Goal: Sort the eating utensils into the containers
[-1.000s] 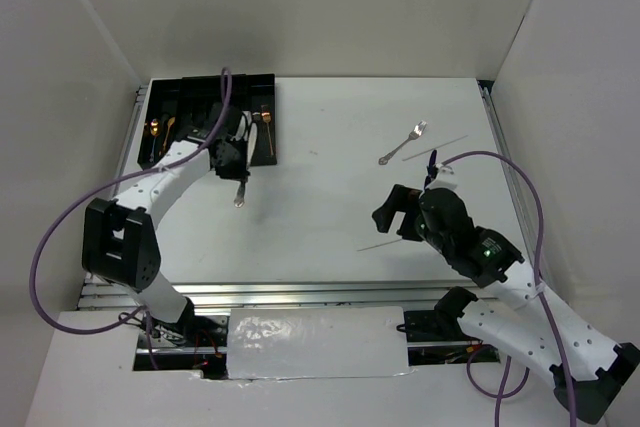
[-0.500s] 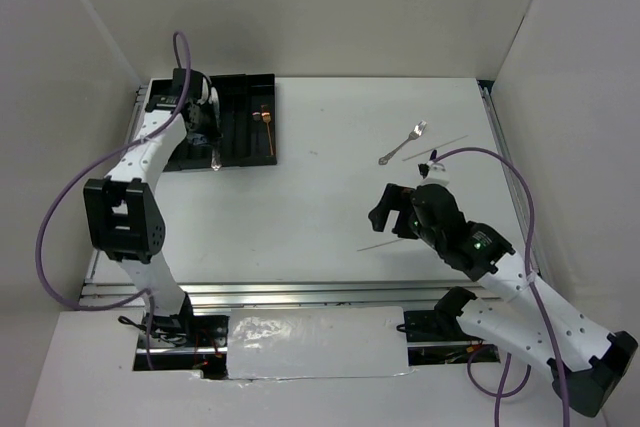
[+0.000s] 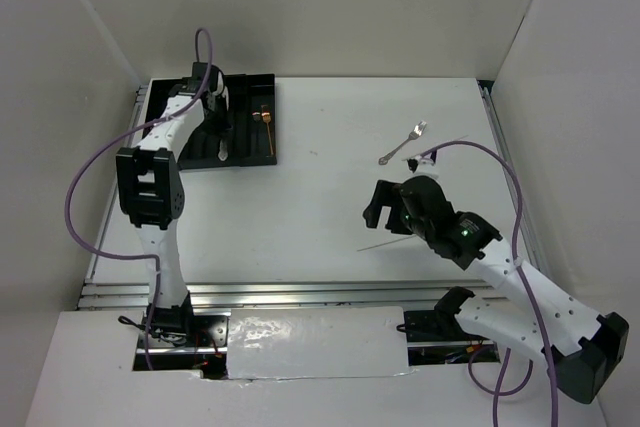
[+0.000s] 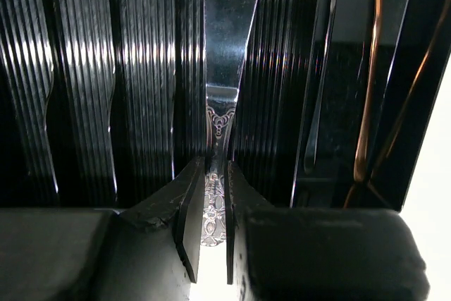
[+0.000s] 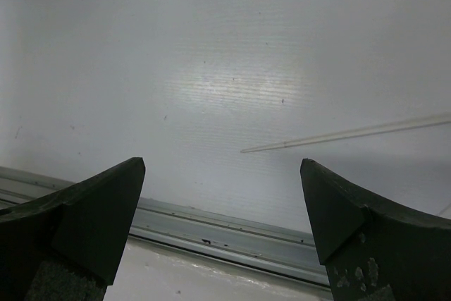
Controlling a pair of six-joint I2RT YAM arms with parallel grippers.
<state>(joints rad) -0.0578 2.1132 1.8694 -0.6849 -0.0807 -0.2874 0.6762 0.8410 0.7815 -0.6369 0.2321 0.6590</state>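
The knife's blade already runs along the tray slot beneath the knife (image 3: 224,141) (image 4: 238,128), so the robot's left hand should next ease slightly outward over that slot and let go of the knife's handle.
My left gripper (image 4: 215,168) is shut on the ornate handle of a silver utensil (image 4: 231,40), which stretches away along a slot of the black tray (image 4: 141,68). From above, this gripper (image 3: 217,127) hangs over the tray (image 3: 250,81) at the far left, and the utensil's tip (image 3: 222,153) lies near the tray's front edge. A silver utensil (image 4: 320,68) and a copper one (image 4: 370,68) lie in slots further right. A silver fork (image 3: 403,143) rests on the table at the right. My right gripper (image 3: 378,209) (image 5: 222,167) stands open, empty, above the table.
A thin pale stick (image 5: 352,132) lies on the table just beyond my right fingers, and its tip (image 3: 372,245) pokes out left of the right arm from above. A second stick (image 3: 440,145) lies beside the fork. The table's metal rail (image 5: 225,227) runs below the right gripper.
My left arm has carried the silver utensil from in front of the tray back over the tray's slots. The right gripper has drifted slightly left, still open.
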